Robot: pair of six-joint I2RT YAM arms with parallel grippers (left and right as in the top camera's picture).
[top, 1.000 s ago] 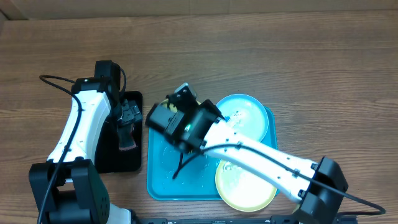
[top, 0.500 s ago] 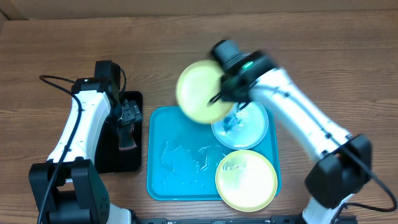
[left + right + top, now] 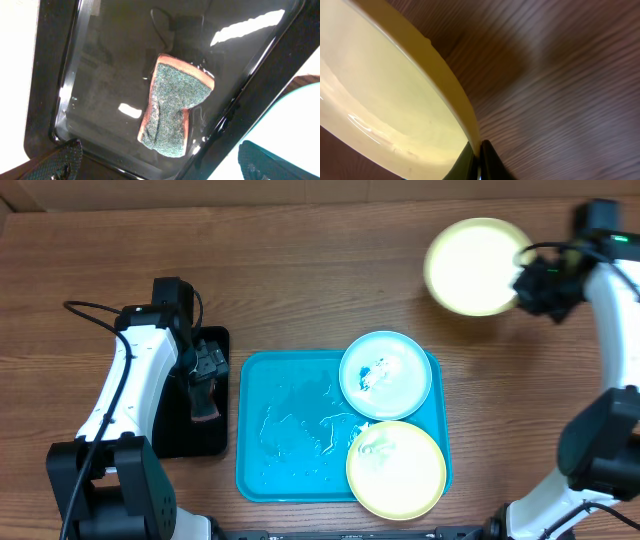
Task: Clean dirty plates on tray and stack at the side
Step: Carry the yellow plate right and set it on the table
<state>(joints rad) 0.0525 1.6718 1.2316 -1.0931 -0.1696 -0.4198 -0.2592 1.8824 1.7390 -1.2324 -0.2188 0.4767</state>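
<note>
My right gripper draws the plate back, lowers it and releases it on the empty wood beside the turquoise tray next, as that wood lies below and back.
A pale yellow-green plate (image 3: 472, 266) hangs over the bare table at the back right, with my right gripper (image 3: 525, 275) shut on its right rim. In the right wrist view the plate (image 3: 385, 90) fills the left half and the gripper (image 3: 480, 147) pinches its edge. The turquoise tray (image 3: 290, 430) holds a light blue plate (image 3: 385, 375) with blue scribbles and a second yellow-green plate (image 3: 396, 470) with faint marks. My left gripper (image 3: 207, 375) hovers open over the black tray, well left of the plates, its fingertips (image 3: 62, 160) spread wide with nothing between them.
A glossy black tray (image 3: 100, 75) holds water and a green-topped sponge (image 3: 172, 107); it stands just left of the turquoise tray. Droplets lie on the turquoise tray's left half. Bare wooden table (image 3: 350, 270) stretches along the back and the right side.
My right arm has swung the yellow-green plate up off the tray's left side and across to the back right of the table. The left arm has not moved.
</note>
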